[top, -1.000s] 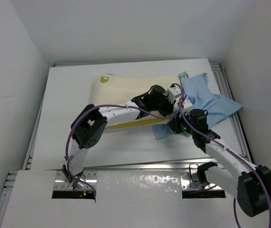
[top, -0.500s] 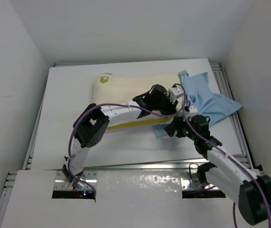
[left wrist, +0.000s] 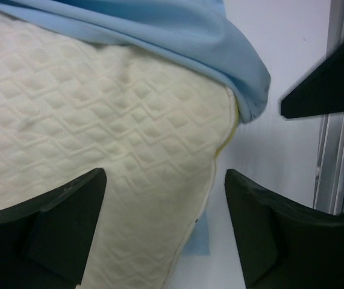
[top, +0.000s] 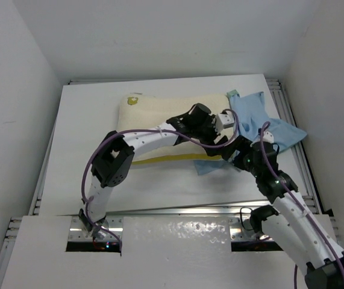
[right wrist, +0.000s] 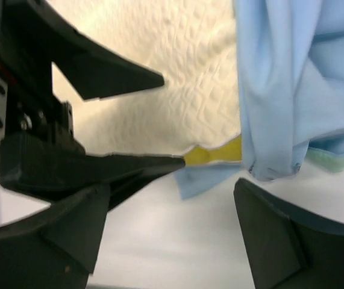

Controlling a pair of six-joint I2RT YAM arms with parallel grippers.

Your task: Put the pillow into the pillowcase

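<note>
The right gripper should next lower and reach away from the robot's base onto the near end of the pillowcase (top: 262,123) fold.
The cream quilted pillow (top: 159,114) lies across the back of the table; its right end sits inside the mouth of the light blue pillowcase (top: 262,123). A blue corner of the case pokes out from under the pillow's near right corner. My left gripper (top: 225,139) hovers open over that corner, and the left wrist view shows the pillow (left wrist: 99,120) and the case's hem (left wrist: 178,30) with nothing between the fingers (left wrist: 57,223). My right gripper (top: 233,154) is open just in front, holding nothing. The right wrist view shows the pillow's yellow seam (right wrist: 214,153) and the bunched pillowcase (right wrist: 298,78).
A metal rail (top: 292,132) runs along the table's right edge, close to the pillowcase. White walls enclose the table on three sides. Bare white tabletop (top: 159,186) lies between the pillow and the arm bases.
Both grippers were shut at the pillow's near right corner and have opened, letting go of the cloth. My right arm has risen a little, staying near that corner.
</note>
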